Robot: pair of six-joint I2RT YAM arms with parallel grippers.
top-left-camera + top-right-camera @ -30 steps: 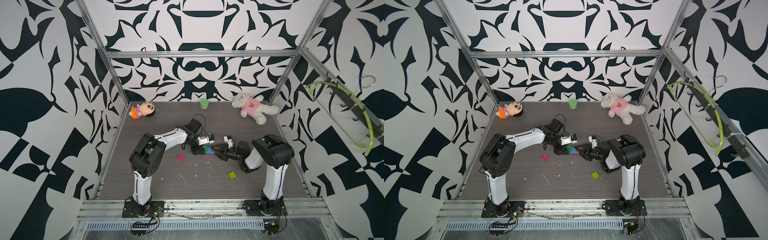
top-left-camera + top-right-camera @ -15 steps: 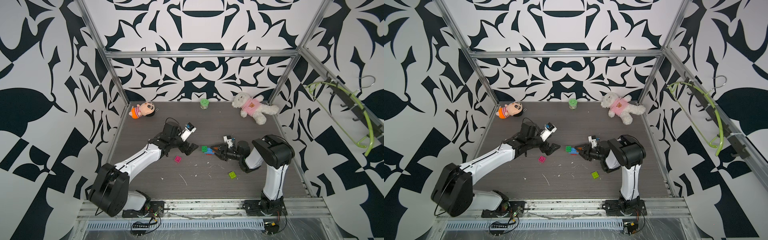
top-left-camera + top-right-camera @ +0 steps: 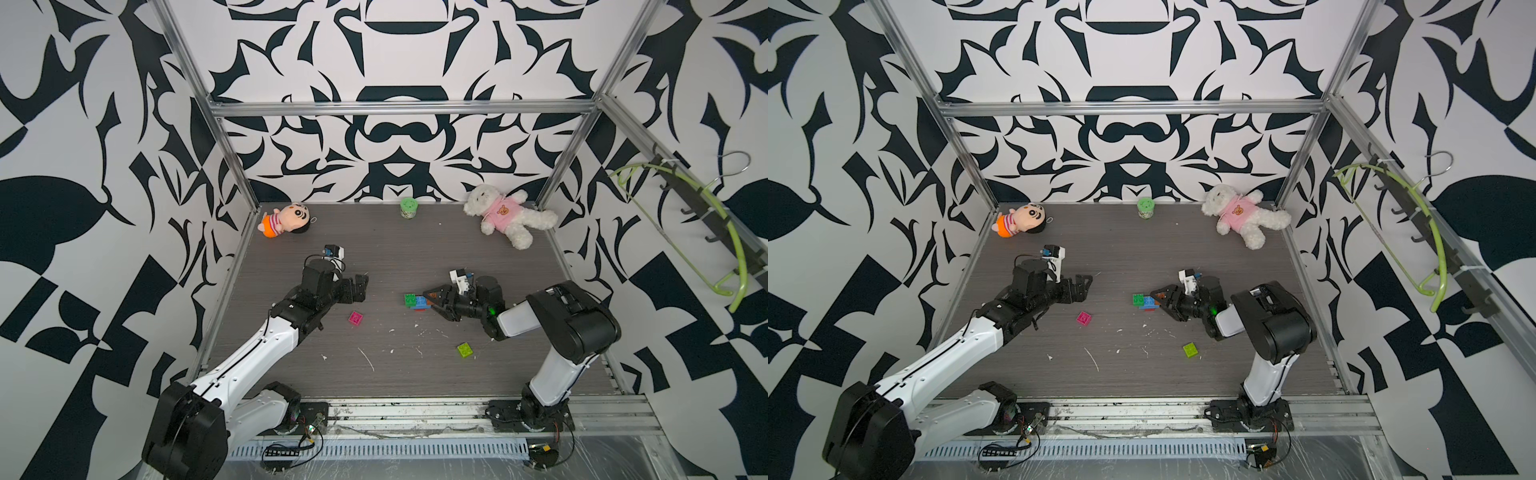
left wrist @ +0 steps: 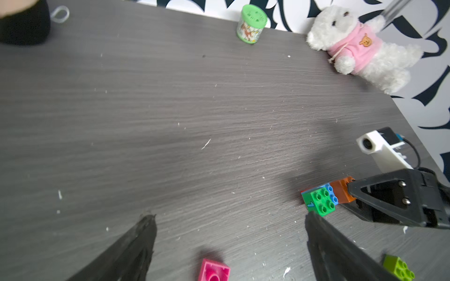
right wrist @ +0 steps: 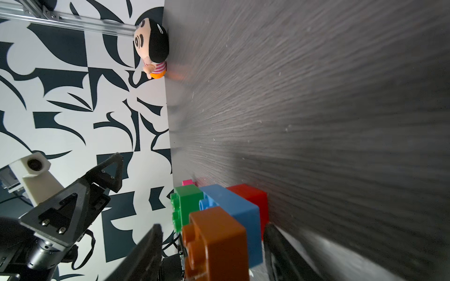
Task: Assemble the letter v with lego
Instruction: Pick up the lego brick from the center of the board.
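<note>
The left gripper moves back, tilts down and lowers its open fingers around the pink brick (image 3: 355,318) (image 4: 214,270) next, as the brick is below and back from it.
A joined lego cluster lies mid-table: a dark green brick (image 3: 410,299), a blue brick (image 5: 233,206), a red brick (image 5: 250,197) and an orange-brown brick (image 5: 214,243). My right gripper's open jaws stand around its orange-brown end. A pink brick (image 3: 355,318) lies loose on the floor near my left gripper (image 3: 362,286), whose jaws are spread wide and empty. A lime brick (image 3: 465,350) sits alone toward the front right.
A boy plush (image 3: 282,220) lies at the back left, a green-lidded jar (image 3: 408,207) at the back middle and a white bear in a pink top (image 3: 505,218) at the back right. Metal frame posts and patterned walls enclose the grey table (image 3: 374,257). White crumbs dot the front.
My left arm has drawn back to the left, away from the brick cluster, with its jaws opened wide. My right gripper's jaws have opened and let go of the cluster.
</note>
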